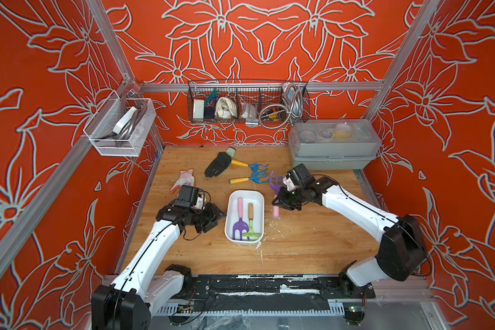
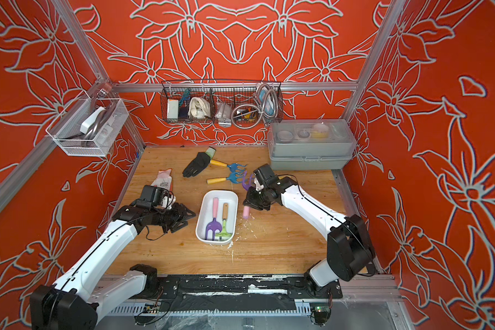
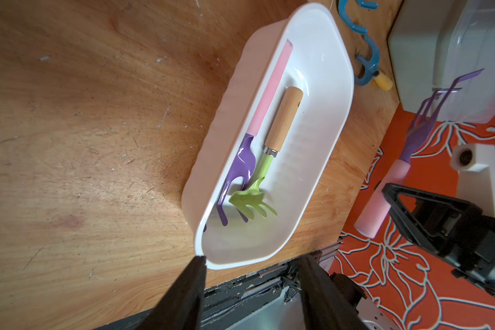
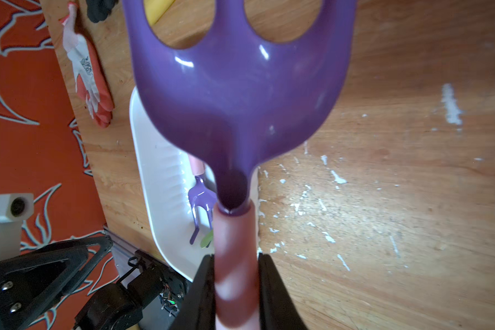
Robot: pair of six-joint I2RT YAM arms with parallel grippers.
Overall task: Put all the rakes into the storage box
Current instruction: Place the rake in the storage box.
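My right gripper will next move the rake sideways over the box's rim and then down onto the second purple rake (image 1: 239, 220) (image 4: 199, 179) to let it go, because it hangs outside the box.
The rake (image 1: 275, 183) (image 4: 235, 94) has a purple pronged head and a pink handle. My right gripper (image 1: 280, 200) (image 4: 236, 265) is shut on that handle and holds the rake just right of the storage box, head toward the back wall. The storage box (image 1: 256, 200) (image 3: 320, 120) is a shallow white tub in the middle of the table. In it lie a second purple rake (image 1: 239, 220) and a green rake with a wooden handle (image 1: 251, 225). My left gripper (image 1: 212, 215) (image 3: 252, 258) is open beside the box's left wall, both fingertips in the air, clear of the rim.
Two blue rakes with yellow handles (image 1: 249, 167) (image 1: 247, 179) lie behind the box, next to a black glove (image 1: 219, 164) and a white-and-orange glove (image 1: 183, 180). A grey case with clear lid (image 1: 333, 145) stands at the back right. Wire baskets (image 1: 247, 103) (image 1: 120, 125) hang on the walls.
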